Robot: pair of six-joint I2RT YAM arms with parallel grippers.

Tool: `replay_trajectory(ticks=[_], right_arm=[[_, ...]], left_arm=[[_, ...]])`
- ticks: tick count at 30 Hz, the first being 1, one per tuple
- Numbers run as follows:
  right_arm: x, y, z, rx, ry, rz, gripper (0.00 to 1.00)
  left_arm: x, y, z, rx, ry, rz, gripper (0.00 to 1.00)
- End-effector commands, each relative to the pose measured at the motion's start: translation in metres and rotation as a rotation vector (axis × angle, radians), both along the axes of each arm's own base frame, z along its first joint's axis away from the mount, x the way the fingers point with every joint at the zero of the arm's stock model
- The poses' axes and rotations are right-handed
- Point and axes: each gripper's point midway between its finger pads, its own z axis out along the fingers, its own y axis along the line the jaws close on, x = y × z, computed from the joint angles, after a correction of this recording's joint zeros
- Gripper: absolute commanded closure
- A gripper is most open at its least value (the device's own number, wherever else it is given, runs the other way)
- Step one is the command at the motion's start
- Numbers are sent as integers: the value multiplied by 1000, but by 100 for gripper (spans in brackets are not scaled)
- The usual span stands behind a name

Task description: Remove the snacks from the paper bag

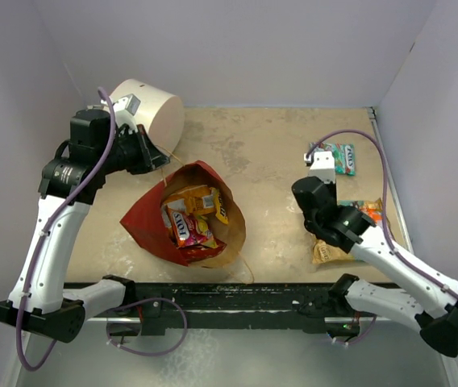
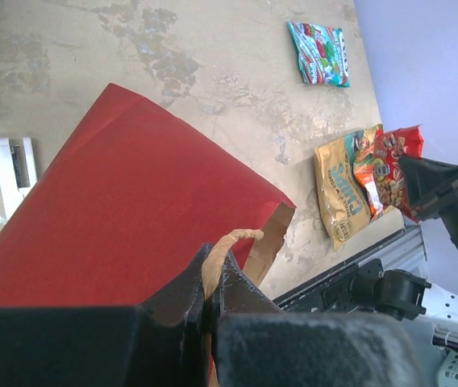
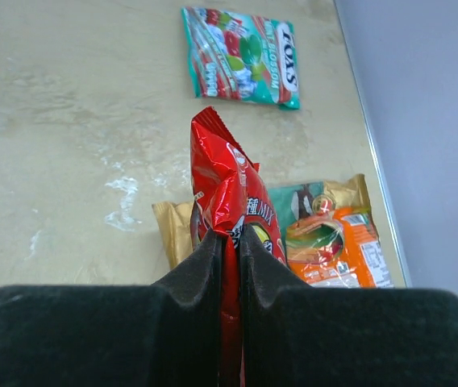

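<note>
I will first lower my right gripper and turn it down, to get the red packet onto the tan packet, beside the orange packet (image 3: 338,242).
The paper bag (image 1: 144,219), red outside and brown inside, lies open mid-table with several snacks (image 1: 190,216) inside. My left gripper (image 1: 158,159) is shut on its tan string handle (image 2: 233,240), fingertips (image 2: 213,262) over the bag's red side (image 2: 132,201). My right gripper (image 3: 231,235) is shut on a red packet (image 3: 219,173), held above a tan packet (image 3: 171,230) and an orange packet (image 3: 338,242). In the top view its fingertips are hidden under the wrist (image 1: 318,200). A teal packet (image 1: 342,159) lies further back.
A white cylinder drum (image 1: 152,109) lies at the back left, close behind the left gripper. Walls close off the left, back and right. The table's front edge rail (image 1: 237,294) runs just near the tan packet (image 1: 330,252). A small white object (image 2: 13,168) lies beside the bag.
</note>
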Motion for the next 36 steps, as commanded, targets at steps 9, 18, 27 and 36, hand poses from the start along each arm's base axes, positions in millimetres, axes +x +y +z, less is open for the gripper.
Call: replay_trajectory(ticks=[9,18,27,36], right_arm=[[-10,-35,-49,-45,146,-640,100],[-36,-78,-69,118,181,-886,100],[-57,-81,-114,106,345,-1034,100],[-39,-81,-131,146,333,-1144,100]], left_arm=[[4,0,14,-19,-77,-2,100],[3,0,12,-17,-75,-5,100],[5,0,12,-20,-77,-2,100],[5,0,11,-19,-69,-1,100]])
